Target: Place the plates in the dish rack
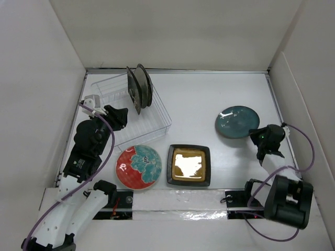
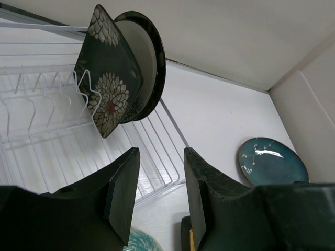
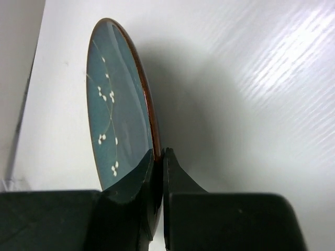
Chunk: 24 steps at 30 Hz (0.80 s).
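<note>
The robot's right gripper will lift over the rack's empty slots by the dark floral plate, which are to its left in the top view, then lower and let go.
The clear dish rack [image 1: 107, 89] stands at the back left and holds two upright plates: a square dark floral plate [image 2: 104, 78] and a round dark-rimmed cream plate [image 2: 149, 57]. My left gripper [image 1: 118, 116] is open and empty beside the rack's near side; in the left wrist view the gripper [image 2: 159, 157] has its jaws well apart. My right gripper [image 1: 261, 137] is shut on the near rim of the teal plate [image 1: 236, 121], seen edge-on in the right wrist view [image 3: 112, 115]. The red plate with teal flowers [image 1: 138, 166] and the square black-gold plate [image 1: 189, 165] lie flat near the front.
White walls enclose the table on three sides. The right wall panel [image 1: 306, 104] is close to the teal plate. The arm bases and a shiny strip [image 1: 178, 201] run along the near edge.
</note>
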### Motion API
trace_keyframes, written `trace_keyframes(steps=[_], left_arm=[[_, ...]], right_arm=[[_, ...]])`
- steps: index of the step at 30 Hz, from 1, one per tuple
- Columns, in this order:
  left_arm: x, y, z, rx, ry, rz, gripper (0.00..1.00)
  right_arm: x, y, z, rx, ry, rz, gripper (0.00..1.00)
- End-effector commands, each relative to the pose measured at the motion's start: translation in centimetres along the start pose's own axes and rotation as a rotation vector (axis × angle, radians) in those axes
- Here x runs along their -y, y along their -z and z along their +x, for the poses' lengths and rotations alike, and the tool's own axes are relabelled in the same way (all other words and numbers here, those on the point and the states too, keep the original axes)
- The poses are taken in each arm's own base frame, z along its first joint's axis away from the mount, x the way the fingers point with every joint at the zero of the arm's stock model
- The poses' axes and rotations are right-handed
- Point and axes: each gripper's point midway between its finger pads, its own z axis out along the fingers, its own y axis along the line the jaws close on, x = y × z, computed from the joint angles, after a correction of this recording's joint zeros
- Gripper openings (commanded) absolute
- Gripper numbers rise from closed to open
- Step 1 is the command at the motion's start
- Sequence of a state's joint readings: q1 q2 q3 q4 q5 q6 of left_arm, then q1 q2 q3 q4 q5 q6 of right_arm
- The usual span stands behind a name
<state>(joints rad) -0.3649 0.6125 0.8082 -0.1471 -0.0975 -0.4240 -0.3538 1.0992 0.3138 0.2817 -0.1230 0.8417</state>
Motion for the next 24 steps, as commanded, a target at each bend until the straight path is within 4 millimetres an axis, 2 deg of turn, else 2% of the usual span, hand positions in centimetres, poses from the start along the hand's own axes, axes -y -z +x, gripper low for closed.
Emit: trace_keyframes(steps=[1,2,3,4,5,6,7,8,9,11,12,13,14,15,16,17,18,19,20,21,22,23,24], left_arm=[[0.4,-0.3,-1.2,0.036,-0.001,0.011,0.36],[0.3,-0.4,-1.1,0.032,-0.002,0.008,0.36],[0.2,-0.4,-1.2,0.039,-0.001,0.001,0.36],[0.1,-0.4,-1.3,0.043,-0.002,-0.004,0.36],[0.1,-0.4,-1.5,0.050,-0.001,-0.007,0.36],[-0.1,-0.4,-1.7,0.058,-0.002,-0.018,0.36],[-0.1,-0.4,-1.9,0.062,-0.001,-0.022,0.36],[-0.1,-0.3,-2.0,0.065,-0.002,-0.025,0.36],[-0.2,-0.2,-2.2,0.073,-0.001,-0.031,0.36],[-0.3,0.4,-2.9,0.108,0.008,-0.035,0.35],[-0.4,0.7,-3.6,0.141,0.015,-0.044,0.34],[-0.6,1.0,-3.9,0.157,0.018,-0.049,0.31],[-0.4,1.8,-4.7,0.193,0.027,-0.039,0.30],[-0.5,2.2,-5.3,0.221,0.033,-0.044,0.29],[-0.6,2.6,-5.6,0.239,0.038,-0.047,0.25],[-0.7,3.5,-6.2,0.274,0.051,-0.043,0.22],[-1.2,3.9,-6.8,0.309,0.062,-0.067,0.20],[-1.5,4.2,-6.8,0.323,0.067,-0.078,0.14],[-1.8,4.8,-7.3,0.349,0.081,-0.086,0.10],[-2.3,5.1,-7.4,0.363,0.088,-0.111,0.07],[-2.5,5.2,-7.3,0.365,0.090,-0.116,0.02],[-2.5,5.5,-7.5,0.376,0.095,-0.117,0.00],[-2.6,5.4,-7.5,0.378,0.097,-0.120,0.00]], right_arm=[[-10.9,3.3,-4.1,0.196,0.095,-0.226,0.00],[-14.9,5.2,-3.0,0.192,0.140,-0.323,0.00],[-16.9,6.2,-3.8,0.242,0.159,-0.339,0.00],[-20.8,8.1,-5.1,0.285,0.188,-0.405,0.00],[-23.0,9.3,-5.1,0.294,0.205,-0.452,0.00],[-25.6,10.3,-3.4,0.269,0.234,-0.502,0.00],[-27.6,11.2,-3.1,0.283,0.273,-0.534,0.00],[-31.2,13.5,-4.2,0.318,0.266,-0.600,0.00],[-33.2,14.1,-2.1,0.295,0.292,-0.624,0.00],[-36.4,15.8,-1.6,0.337,0.352,-0.664,0.00],[-39.2,18.0,-2.8,0.371,0.330,-0.711,0.00],[-40.9,17.8,-0.5,0.346,0.387,-0.729,0.00],[-42.4,18.4,0.1,0.344,0.403,-0.753,0.00],[-45.1,20.4,-0.9,0.369,0.379,-0.802,0.00],[-46.4,21.4,0.3,0.367,0.412,-0.825,0.00],[-47.5,20.4,2.3,0.356,0.452,-0.817,0.00],[-48.5,20.6,2.8,0.365,0.462,-0.823,0.00],[-50.5,22.3,1.6,0.400,0.452,-0.848,0.00],[-51.6,21.0,4.5,0.370,0.499,-0.843,0.00],[-52.5,21.1,5.1,0.368,0.507,-0.851,0.00],[-54.4,22.5,4.4,0.381,0.493,-0.883,0.00],[-55.3,22.6,5.2,0.374,0.504,-0.893,0.00],[-56.0,21.6,8.8,0.337,0.554,-0.896,0.00]])
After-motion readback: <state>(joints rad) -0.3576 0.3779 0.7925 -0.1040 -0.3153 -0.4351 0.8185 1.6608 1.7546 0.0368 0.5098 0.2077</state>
